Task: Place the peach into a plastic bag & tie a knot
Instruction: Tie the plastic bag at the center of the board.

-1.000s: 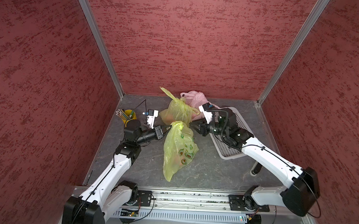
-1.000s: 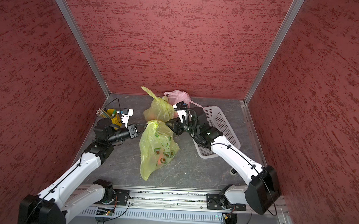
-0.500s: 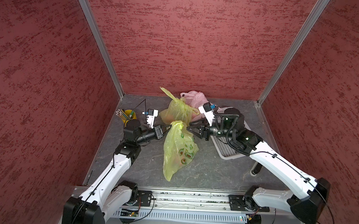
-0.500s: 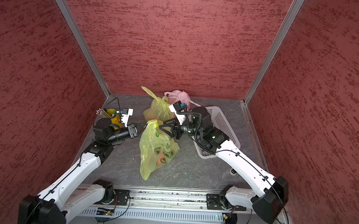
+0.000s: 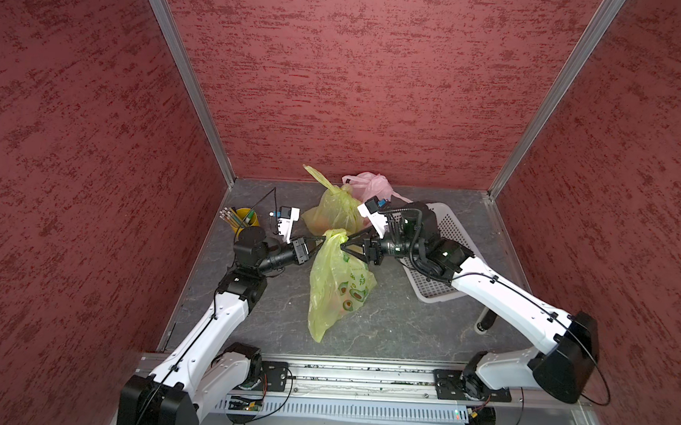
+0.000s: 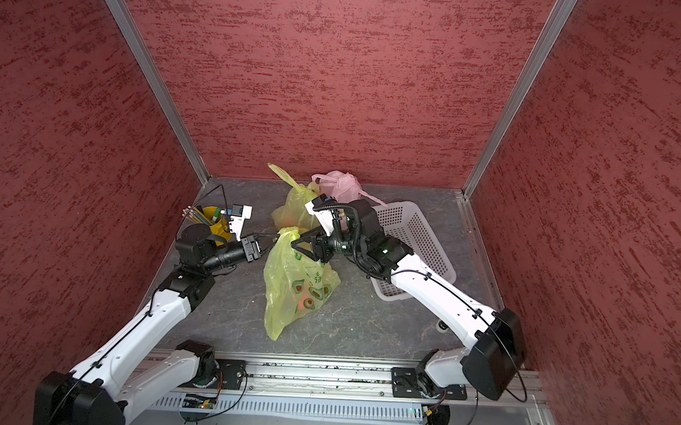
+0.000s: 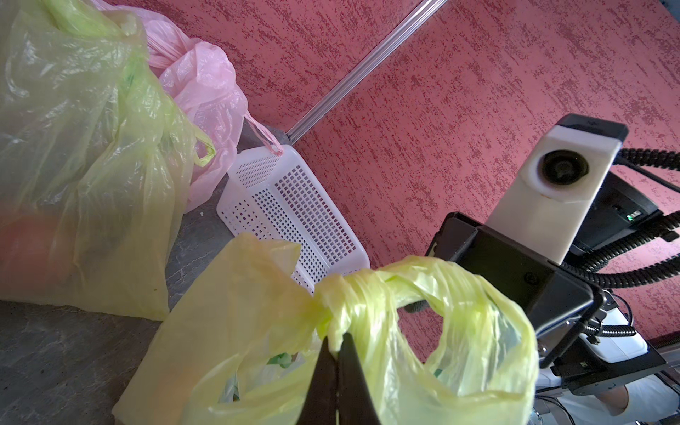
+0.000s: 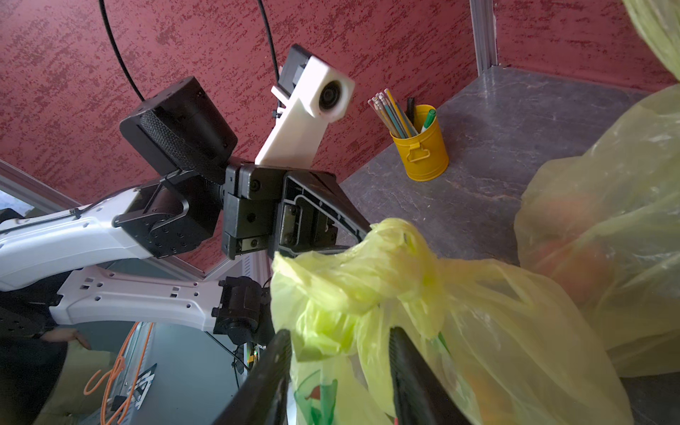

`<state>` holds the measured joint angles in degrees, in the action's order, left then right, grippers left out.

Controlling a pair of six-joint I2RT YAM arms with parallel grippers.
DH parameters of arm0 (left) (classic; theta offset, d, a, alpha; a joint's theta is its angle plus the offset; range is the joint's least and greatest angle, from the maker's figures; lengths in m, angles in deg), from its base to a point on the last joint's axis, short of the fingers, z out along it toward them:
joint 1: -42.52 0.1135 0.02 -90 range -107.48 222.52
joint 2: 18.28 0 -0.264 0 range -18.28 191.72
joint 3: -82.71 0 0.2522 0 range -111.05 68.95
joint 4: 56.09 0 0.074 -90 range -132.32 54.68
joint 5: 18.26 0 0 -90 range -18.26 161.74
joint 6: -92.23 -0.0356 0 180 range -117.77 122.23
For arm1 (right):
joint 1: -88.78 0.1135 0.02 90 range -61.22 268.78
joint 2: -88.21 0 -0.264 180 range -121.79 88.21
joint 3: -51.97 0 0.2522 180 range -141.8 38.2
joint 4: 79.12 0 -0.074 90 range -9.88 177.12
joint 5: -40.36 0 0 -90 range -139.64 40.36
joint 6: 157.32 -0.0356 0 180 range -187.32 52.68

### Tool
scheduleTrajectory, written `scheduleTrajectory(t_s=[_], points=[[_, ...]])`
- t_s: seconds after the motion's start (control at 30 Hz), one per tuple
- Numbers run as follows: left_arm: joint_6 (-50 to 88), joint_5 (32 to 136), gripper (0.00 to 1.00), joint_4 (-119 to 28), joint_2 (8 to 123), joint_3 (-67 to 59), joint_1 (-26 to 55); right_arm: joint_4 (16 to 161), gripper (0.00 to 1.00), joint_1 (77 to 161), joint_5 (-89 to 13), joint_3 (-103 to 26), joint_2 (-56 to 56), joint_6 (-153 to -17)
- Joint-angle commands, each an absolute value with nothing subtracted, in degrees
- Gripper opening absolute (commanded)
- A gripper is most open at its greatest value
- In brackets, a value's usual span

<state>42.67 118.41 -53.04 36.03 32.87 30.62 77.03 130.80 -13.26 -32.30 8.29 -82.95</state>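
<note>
The loop of the bag's neck hangs wide, so my left gripper will next pull outward toward the yellow cup of pencils, then release the piece of plastic.
A yellow-green plastic bag [image 5: 339, 284] [image 6: 292, 286] printed with avocados stands at the table's middle, its bottom resting on the surface. An orange-red blur low inside it is the peach [image 6: 302, 305]. The bag's neck is twisted into a knot-like bunch [image 7: 349, 298] [image 8: 368, 279]. My left gripper [image 5: 324, 238] [image 7: 335, 340] is shut on a fold of plastic just under that bunch and holds the top up. From the other side my right gripper [image 5: 343, 246] [image 8: 339, 333] stands open, a finger on each side of the bunched neck.
Behind the bag sit a second yellow bag [image 5: 337, 211] and a pink bag [image 5: 371, 185], both tied. A white perforated basket [image 5: 448, 234] lies back right under my right arm. A yellow cup of pencils [image 5: 246, 219] stands back left.
My right gripper moved left to the bag's top and opened its jaws around the bunched neck. The left gripper kept its hold and did not move.
</note>
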Motion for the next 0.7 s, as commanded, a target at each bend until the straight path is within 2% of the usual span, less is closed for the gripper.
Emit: scheduleTrajectory(t_s=[0.0,0.3,0.4,0.47,0.5,0.57,0.67], points=[[42.7,119.6,0.00,-54.1,35.8,31.5,30.8,78.4,0.43,131.3,-13.5,-34.8,8.1,-83.1],[43.1,120.3,0.00,-54.4,35.6,31.4,30.7,77.9,0.33,131.3,-14.8,-36.5,5.9,-82.9],[43.1,120.3,0.00,-54.1,35.4,31.4,30.7,77.9,0.20,131.3,-15.4,-36.6,5.7,-82.8],[42.7,120.0,0.00,-53.6,35.0,31.3,30.7,77.5,0.05,131.3,-16.3,-36.6,5.8,-82.8],[42.2,119.0,0.00,-52.6,34.6,31.1,30.7,77.3,0.00,131.3,-17.0,-36.5,5.9,-82.8],[39.2,114.5,0.00,-48.4,32.7,30.0,30.7,76.8,0.00,131.3,-18.2,-36.2,6.7,-83.0],[29.6,99.7,0.00,-34.2,30.7,24.4,30.6,76.5,0.00,131.3,-19.9,-34.5,9.3,-84.0]])
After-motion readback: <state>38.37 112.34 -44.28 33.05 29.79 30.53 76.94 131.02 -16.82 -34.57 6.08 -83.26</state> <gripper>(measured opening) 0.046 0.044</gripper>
